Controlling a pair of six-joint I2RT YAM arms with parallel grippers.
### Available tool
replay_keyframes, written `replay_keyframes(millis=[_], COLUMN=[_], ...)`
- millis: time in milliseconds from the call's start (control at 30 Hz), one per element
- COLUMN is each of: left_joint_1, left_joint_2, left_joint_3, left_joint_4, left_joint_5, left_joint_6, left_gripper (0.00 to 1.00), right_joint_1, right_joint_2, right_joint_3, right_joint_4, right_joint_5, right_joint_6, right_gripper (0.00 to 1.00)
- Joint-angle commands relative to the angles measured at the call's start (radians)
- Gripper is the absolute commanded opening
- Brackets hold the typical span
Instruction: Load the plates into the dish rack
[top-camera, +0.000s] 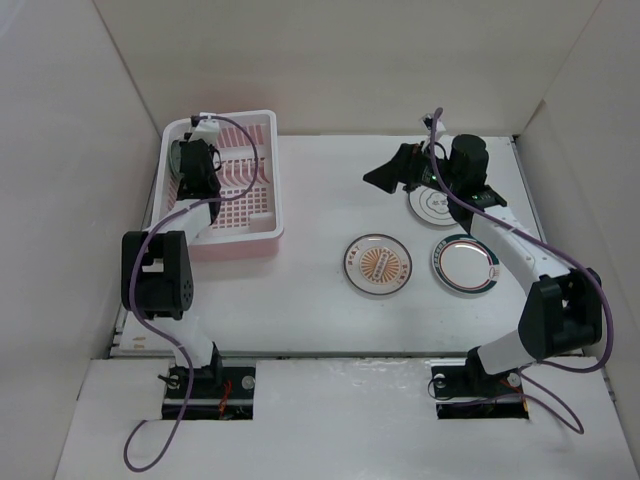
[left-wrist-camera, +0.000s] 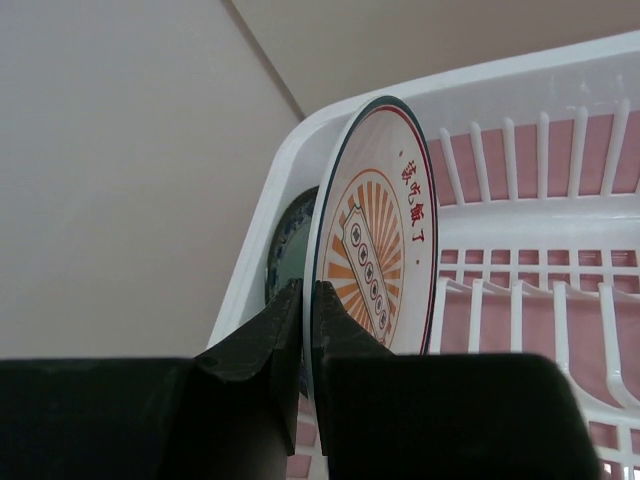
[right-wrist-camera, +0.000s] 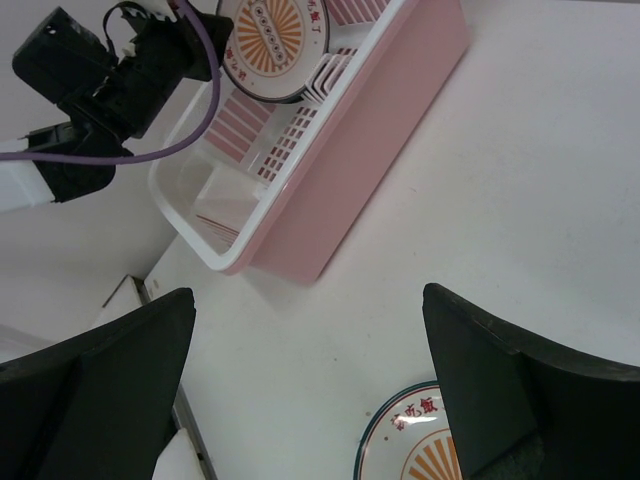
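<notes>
The orange sunburst plate is already on edge, so my left gripper will lower it into the rack's slots beside the teal plate (left-wrist-camera: 288, 240) and then let go of its rim.
The pale pink dish rack (top-camera: 273, 195) stands at the back left. My left gripper (left-wrist-camera: 306, 292) is inside it (top-camera: 192, 152), shut on the rim of an orange sunburst plate (left-wrist-camera: 375, 225) held upright on edge. The dark teal plate (left-wrist-camera: 288, 240) stands just behind it against the rack's end wall. On the table lie a second sunburst plate (top-camera: 377, 265), a white dark-rimmed plate (top-camera: 465, 264) and a white plate with a grey rim line (top-camera: 432, 208), partly hidden under my right arm. My right gripper (top-camera: 385, 176) is open and empty, above the table between rack and plates.
White walls close in the table on the left, back and right. In the right wrist view the rack's pink side wall (right-wrist-camera: 370, 150) lies ahead, the left arm (right-wrist-camera: 100, 80) at its far end, and the table's sunburst plate (right-wrist-camera: 420, 452) below the jaws.
</notes>
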Motion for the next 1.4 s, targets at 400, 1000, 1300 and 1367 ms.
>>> replay_keyframes(millis=[400, 1000, 1300, 1367], left_joint_1=[0.005, 0.005, 0.005, 0.005], left_joint_2=[0.069, 0.07, 0.029, 0.02], left_joint_3=[0.079, 0.119, 0.137, 0.137], left_joint_4=[-0.033, -0.147, -0.2, -0.2], left_joint_5=[-0.026, -0.047, -0.021, -0.021], left_joint_6=[-0.067, -0.118, -0.127, -0.127], left_gripper=[0.0, 0.43, 0.41, 0.44], right_joint_1=[0.011, 0.011, 0.011, 0.02], right_joint_2=[-0.022, -0.031, -0.031, -0.031], right_joint_3=[0.055, 0.055, 0.055, 0.055], right_joint_4=[0.026, 0.026, 0.026, 0.026], right_joint_5=[-0.018, -0.018, -0.018, -0.018], right_joint_6=[-0.02, -0.02, -0.02, -0.02], right_gripper=[1.0, 1.0, 1.0, 1.0])
